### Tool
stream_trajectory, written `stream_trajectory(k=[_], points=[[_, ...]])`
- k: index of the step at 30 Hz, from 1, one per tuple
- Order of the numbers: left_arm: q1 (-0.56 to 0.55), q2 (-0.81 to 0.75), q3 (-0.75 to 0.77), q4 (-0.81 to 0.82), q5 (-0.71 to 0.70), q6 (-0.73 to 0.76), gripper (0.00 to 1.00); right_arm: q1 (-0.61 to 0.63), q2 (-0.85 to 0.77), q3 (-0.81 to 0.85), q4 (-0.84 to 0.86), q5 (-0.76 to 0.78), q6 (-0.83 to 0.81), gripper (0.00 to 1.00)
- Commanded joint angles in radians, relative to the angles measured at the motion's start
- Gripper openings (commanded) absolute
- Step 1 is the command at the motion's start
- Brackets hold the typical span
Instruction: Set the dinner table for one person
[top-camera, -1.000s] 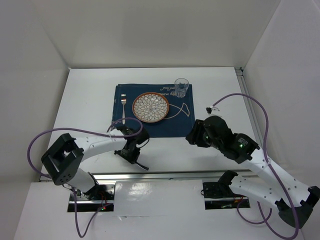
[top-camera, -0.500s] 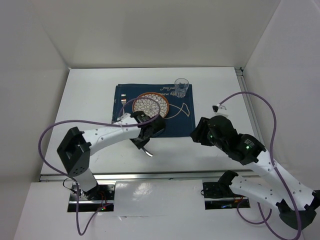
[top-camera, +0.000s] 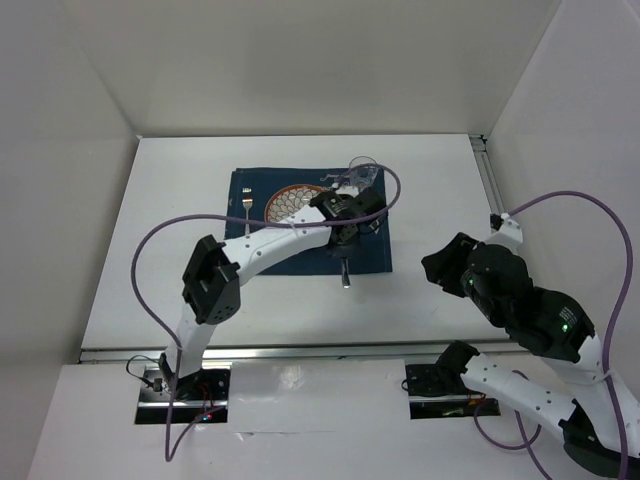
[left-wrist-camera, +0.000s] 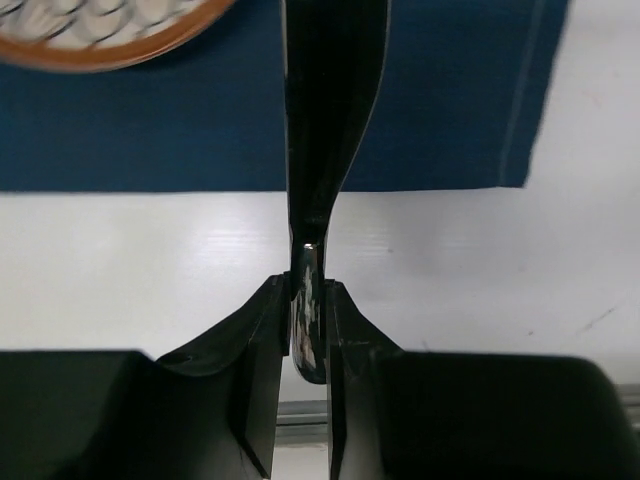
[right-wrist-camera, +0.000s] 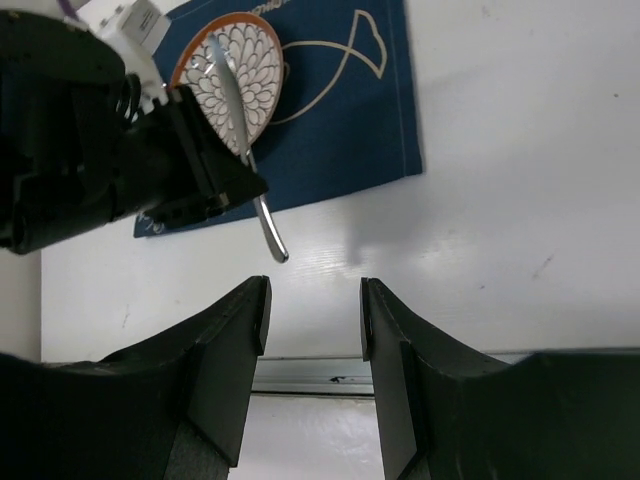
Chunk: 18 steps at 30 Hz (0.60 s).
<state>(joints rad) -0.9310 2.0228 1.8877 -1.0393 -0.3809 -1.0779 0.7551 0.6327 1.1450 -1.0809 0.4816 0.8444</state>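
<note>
The left gripper carries the knife outward and down onto the mat beside the plate next to release it, since the fork (top-camera: 246, 206) occupies the plate's opposite side.
The white dinner table (top-camera: 170, 250) carries a navy placemat (top-camera: 365, 255) with a patterned plate (top-camera: 290, 200), a fork (top-camera: 246, 206) to its left and a glass (top-camera: 364, 174) at the far right corner. My left gripper (top-camera: 345, 232) is shut on a metal utensil (top-camera: 344, 272), seemingly a knife, held over the mat's right part beside the plate. In the left wrist view the gripper (left-wrist-camera: 308, 290) clamps the utensil's handle (left-wrist-camera: 325, 120). My right gripper (top-camera: 440, 265) is open and empty (right-wrist-camera: 313, 300) over bare table right of the mat; the utensil also shows there (right-wrist-camera: 262, 222).
A metal rail (top-camera: 320, 348) runs along the table's near edge. White walls close in the table at the back and both sides. The left arm's purple cable (top-camera: 200, 215) arcs over the mat and fork. Bare tabletop (top-camera: 440, 190) lies right of the mat.
My left arm has swung from the near-left table up and right over the placemat's right side, carrying the utensil. My right arm has drawn back to the right.
</note>
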Motion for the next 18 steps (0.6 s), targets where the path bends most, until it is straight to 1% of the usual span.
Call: stream_trajectory(k=[1,2,4,7,8,9,10,13,18], points=[[0.006,0.1,0.149,0.091,0.112,0.271,0.0,0.007,-0.01,0.03,-0.088,0.077,0.057,0.52],[0.017,0.15,0.18,0.091,0.134,0.303,0.0,0.007,-0.01,0.03,-0.088,0.077,0.058,0.52],[0.029,0.191,0.25,0.1,0.164,0.34,0.0,0.007,0.001,0.03,-0.088,0.077,0.07,0.52],[0.081,0.221,0.261,0.146,0.221,0.351,0.0,0.007,0.012,0.021,-0.059,0.052,0.059,0.52],[0.096,0.237,0.261,0.18,0.281,0.36,0.0,0.007,0.024,0.021,-0.059,0.039,0.059,0.52],[0.125,0.237,0.261,0.194,0.299,0.36,0.0,0.007,0.038,0.021,-0.059,0.038,0.068,0.52],[0.135,0.255,0.261,0.205,0.312,0.36,0.0,0.007,0.038,0.021,-0.071,0.038,0.079,0.52],[0.156,0.324,0.347,0.205,0.333,0.401,0.0,0.007,0.038,0.031,-0.071,0.049,0.088,0.52],[0.179,0.381,0.421,0.205,0.355,0.426,0.0,0.007,0.062,0.032,-0.05,0.058,0.088,0.52]])
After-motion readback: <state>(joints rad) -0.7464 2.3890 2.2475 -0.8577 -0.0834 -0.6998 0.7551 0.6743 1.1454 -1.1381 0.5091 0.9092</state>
